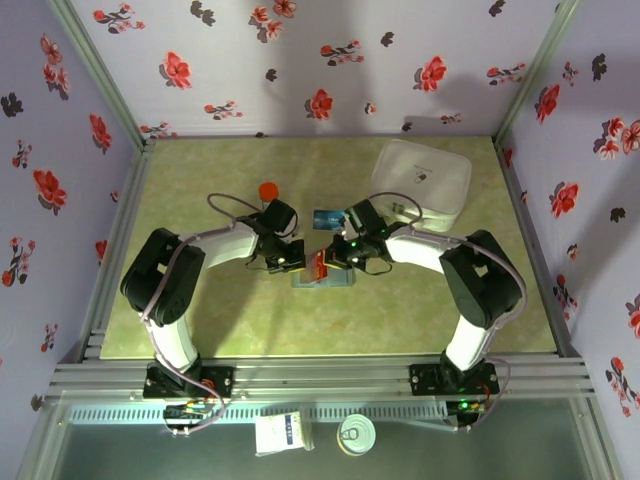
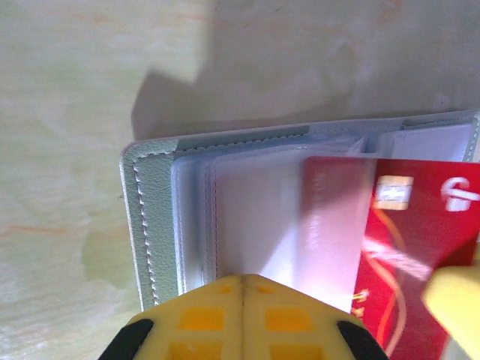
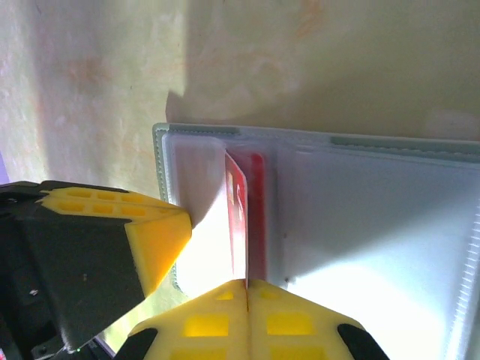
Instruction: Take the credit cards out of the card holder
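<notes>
The spot beyond the teal-blue card (image 1: 329,217) is free, so my right gripper will next move the red card up and outward to that spot and let go of it.
The grey-blue card holder (image 1: 337,282) lies open on the table between my two grippers, its clear sleeves up (image 2: 154,217) (image 3: 375,210). A red credit card (image 1: 320,264) stands on edge, part way out of a sleeve (image 2: 420,232) (image 3: 237,210). My right gripper (image 1: 333,258) (image 3: 247,283) is shut on that card's near edge. The left gripper (image 1: 297,262) (image 2: 242,279) is shut, its tips resting on the sleeves at the holder's left panel, with nothing seen between them. A teal-blue credit card (image 1: 329,217) lies flat on the table just beyond the holder.
A large white lidded box (image 1: 421,180) sits at the back right. A small red-orange round object (image 1: 268,190) stands behind the left arm. Floral walls enclose the green table (image 1: 200,300) on three sides.
</notes>
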